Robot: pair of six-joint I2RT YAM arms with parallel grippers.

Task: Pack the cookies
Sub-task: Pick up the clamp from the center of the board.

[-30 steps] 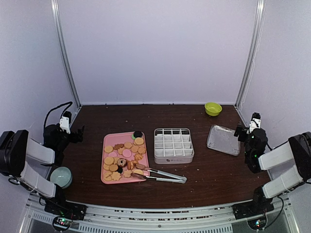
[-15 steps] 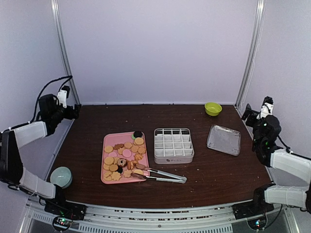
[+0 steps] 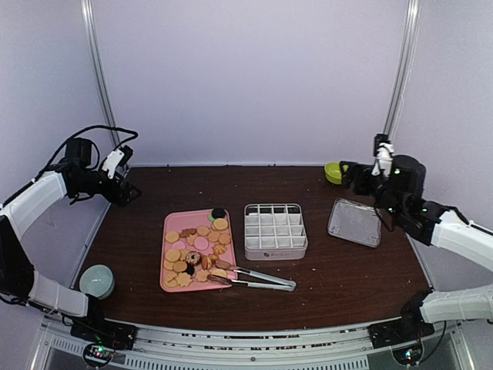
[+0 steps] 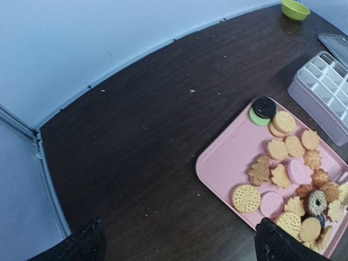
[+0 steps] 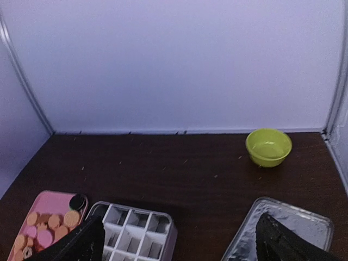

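I should next bring my right gripper down and back onto the tongs' arm nearer the white box, because the tongs lie below my right gripper, to its left in the top view.
The cookies point(image 3: 196, 248) lie on a pink tray point(image 3: 176, 222) left of centre: mostly golden rounds and flower shapes, a few pink, one dark one on a green one at the far end. In the left wrist view the cookies point(image 4: 293, 163) fill the tray point(image 4: 228, 163) at the right. A white gridded box point(image 3: 275, 230) stands just right of the tray, its cells empty. My left gripper point(image 3: 129, 194) hovers open over the table's back left, short of the tray; its jaws point(image 4: 182, 244) hold nothing. My right gripper point(image 3: 347, 173) hangs open above the back right, also empty point(image 5: 179, 239).
Metal tongs point(image 3: 254, 279) lie in front of the box, tips on the tray's near corner. A clear plastic lid point(image 3: 354, 222) rests at the right. A small yellow-green bowl point(image 3: 337, 172) sits at the back right, a pale green round container point(image 3: 97, 280) at the near left edge.
Both arms have lifted from their folded rest at the table's sides and swung inward and back. Each gripper now looks over the table from a rear corner. Jaws stayed open.
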